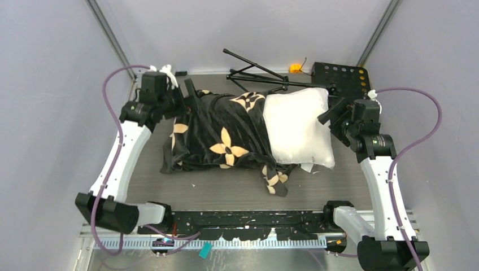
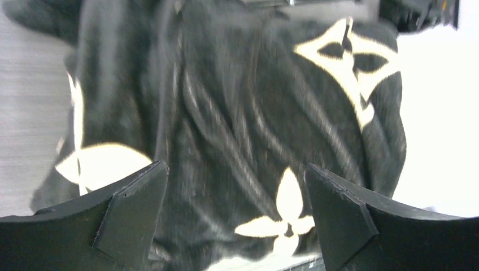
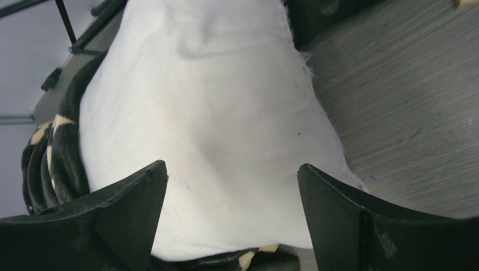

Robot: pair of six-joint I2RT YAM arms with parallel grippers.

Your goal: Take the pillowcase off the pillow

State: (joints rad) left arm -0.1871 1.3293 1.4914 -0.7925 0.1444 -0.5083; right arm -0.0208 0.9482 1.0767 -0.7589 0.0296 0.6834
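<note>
I will next move my left gripper back toward my base and down to the near corner of the pillowcase's end (image 1: 171, 162), where loose cloth spreads onto the table.
The black pillowcase (image 1: 220, 132) with tan flowers is bunched over the left part of the white pillow (image 1: 296, 127), whose right half is bare. My left gripper (image 1: 189, 96) is open at the pillowcase's far left edge; in the left wrist view the gripper (image 2: 237, 209) hovers open over the wrinkled pillowcase (image 2: 237, 113), holding nothing. My right gripper (image 1: 334, 112) is open at the pillow's right edge; in the right wrist view the gripper (image 3: 233, 214) hovers open over the bare pillow (image 3: 214, 113), with a strip of pillowcase (image 3: 51, 158) at the left.
A black folded tripod (image 1: 260, 73) lies behind the pillow. A black perforated metal plate (image 1: 342, 76) sits at the back right, with a small orange object (image 1: 295, 68) near it. The grey table (image 1: 226, 189) is bounded by walls on the left, right and back.
</note>
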